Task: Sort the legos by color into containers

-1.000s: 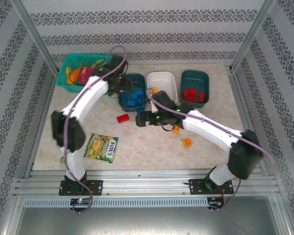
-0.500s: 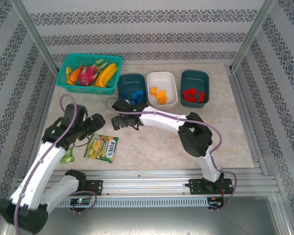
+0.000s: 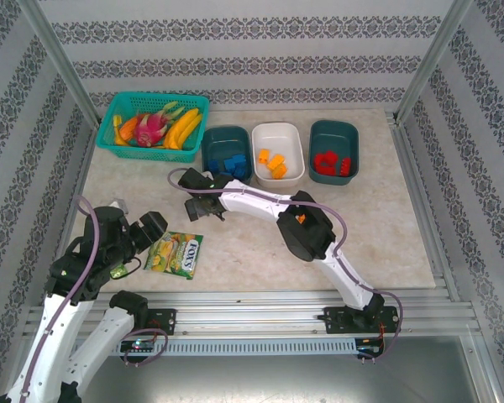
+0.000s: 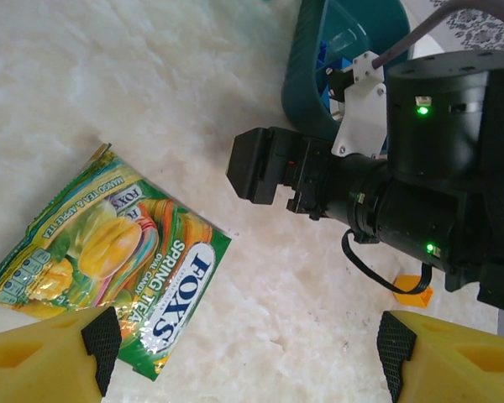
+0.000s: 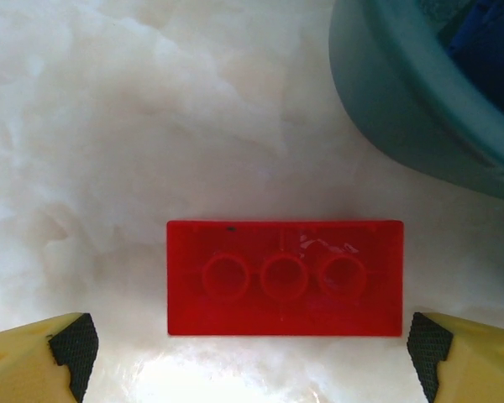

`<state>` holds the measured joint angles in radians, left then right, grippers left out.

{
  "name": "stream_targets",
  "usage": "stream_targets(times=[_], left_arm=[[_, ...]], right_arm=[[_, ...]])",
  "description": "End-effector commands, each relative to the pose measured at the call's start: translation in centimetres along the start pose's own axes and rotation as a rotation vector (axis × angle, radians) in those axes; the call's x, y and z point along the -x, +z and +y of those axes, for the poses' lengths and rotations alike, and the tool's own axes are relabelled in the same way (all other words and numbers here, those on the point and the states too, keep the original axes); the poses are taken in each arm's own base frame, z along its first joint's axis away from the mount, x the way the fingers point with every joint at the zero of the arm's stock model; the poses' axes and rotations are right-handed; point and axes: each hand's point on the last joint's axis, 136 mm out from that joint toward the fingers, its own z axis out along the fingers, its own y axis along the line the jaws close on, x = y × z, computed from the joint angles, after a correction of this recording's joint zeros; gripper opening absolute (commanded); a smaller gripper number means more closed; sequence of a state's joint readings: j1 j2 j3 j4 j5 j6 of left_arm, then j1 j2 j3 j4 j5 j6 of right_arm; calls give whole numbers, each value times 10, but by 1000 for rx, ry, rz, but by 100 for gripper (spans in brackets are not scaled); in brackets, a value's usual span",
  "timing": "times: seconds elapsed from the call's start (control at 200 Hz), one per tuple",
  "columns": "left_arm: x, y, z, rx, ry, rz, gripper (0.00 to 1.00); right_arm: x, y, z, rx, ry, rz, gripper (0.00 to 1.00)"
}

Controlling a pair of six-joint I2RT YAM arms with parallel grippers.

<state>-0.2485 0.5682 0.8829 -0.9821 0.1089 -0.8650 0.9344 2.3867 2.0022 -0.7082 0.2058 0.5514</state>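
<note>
I need to lower my right gripper next around the short ends of the red lego below it, and then close on them.
A red lego (image 5: 284, 277) lies hollow side up on the table, between the fingertips of my open right gripper (image 5: 252, 357), which touch nothing. From above, that gripper (image 3: 195, 207) hovers just in front of the teal container (image 3: 208, 144) with blue legos (image 3: 231, 162). The white container (image 3: 296, 144) has orange legos (image 3: 273, 162). The other teal container (image 3: 353, 138) has red legos (image 3: 332, 162). An orange lego (image 4: 416, 291) lies beneath the right arm. My left gripper (image 3: 149, 227) is open and empty at the near left, above the table beside the candy packet (image 4: 109, 252).
A green basket of toy fruit (image 3: 154, 120) stands at the back left. The candy packet (image 3: 175, 253) lies front left. The right arm (image 3: 302, 231) stretches across the table's middle. The teal tub's wall (image 5: 412, 101) rises close to the red lego.
The left arm has pulled back from the blue tub to the near left. The right gripper has swung left and now sits over the red lego.
</note>
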Motion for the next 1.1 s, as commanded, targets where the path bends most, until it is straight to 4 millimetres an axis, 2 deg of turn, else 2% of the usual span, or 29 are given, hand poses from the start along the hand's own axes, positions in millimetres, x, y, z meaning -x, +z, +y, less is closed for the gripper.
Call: stream_targets(times=[0.0,0.185,0.305,0.535,0.625,0.719,0.789,0.859,0.979,1.029,1.099], left_arm=[[-5,-6,-2,-5,13,34,82],[-7,-6,-2,-4,18,42,81],[-8,-5,-2,-8,16,48,80],[-13,1,-2,-16,23,70,79],[-15,3,-3,-19,53,82,79],[-16,7,-5,-24,87,102,79],[-15,11,-14,-59,105,113,79],[-13,19,-29,-106,113,131,79],[-1,32,-63,-195,131,143,78],[5,38,-80,-233,151,143,79],[12,49,-106,-273,188,152,79]], right_arm=[[-2,11,-18,-61,47,34,93],[5,18,-16,-43,33,28,83],[7,20,-16,-44,23,28,72],[17,8,-10,-7,6,8,58],[17,-11,0,28,-7,-9,55],[10,-35,11,76,-13,-19,53],[1,-56,14,98,-10,-25,53],[-1,-86,10,113,10,-53,52],[4,-140,-24,110,74,-130,53],[8,-160,-51,92,116,-154,53],[11,-177,-89,70,180,-168,53]])
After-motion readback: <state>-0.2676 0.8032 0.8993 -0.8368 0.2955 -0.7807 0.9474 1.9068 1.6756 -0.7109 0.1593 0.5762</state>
